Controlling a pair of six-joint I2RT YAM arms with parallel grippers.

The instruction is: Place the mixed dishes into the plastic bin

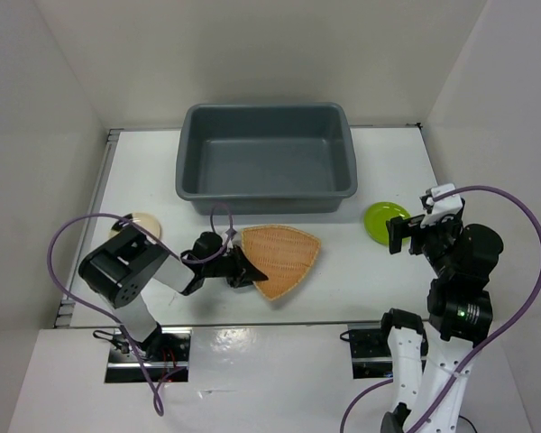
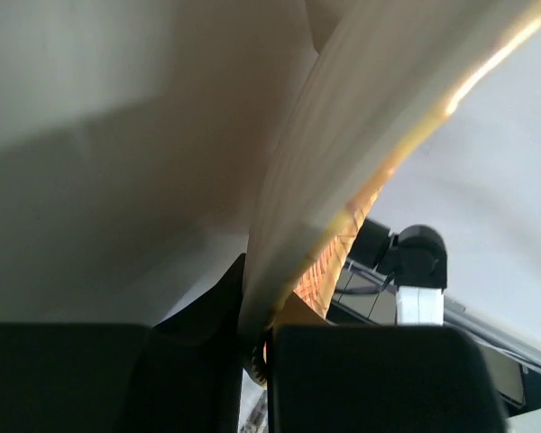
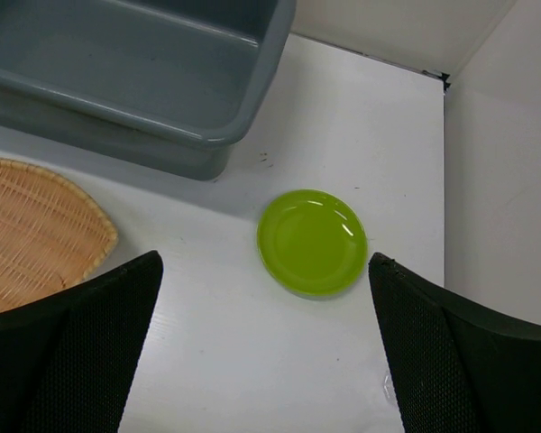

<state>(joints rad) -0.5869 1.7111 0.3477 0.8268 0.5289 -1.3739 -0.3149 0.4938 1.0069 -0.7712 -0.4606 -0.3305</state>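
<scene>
My left gripper lifts the woven plate [image 1: 284, 257] up over the bin's near side next, lowers it inside and releases it. The bin's empty bottom lies outward of the gripper.
The orange-tan woven plate [image 1: 284, 257] lies in front of the dark grey plastic bin [image 1: 267, 109], its left edge tipped up. My left gripper [image 1: 239, 269] is shut on that left edge; the left wrist view shows the plate's rim [image 2: 343, 162] pinched between the jaws. The lime-green plate [image 1: 385, 221] lies flat on the table right of the bin, also in the right wrist view [image 3: 312, 242]. My right gripper [image 1: 406, 233] hovers open and empty just near of it. The cream plate [image 1: 142, 223] sits at the left, partly hidden behind my left arm.
The bin [image 3: 144, 72] is empty inside. White walls enclose the table on the left, back and right. The woven plate's right end shows in the right wrist view [image 3: 36, 225].
</scene>
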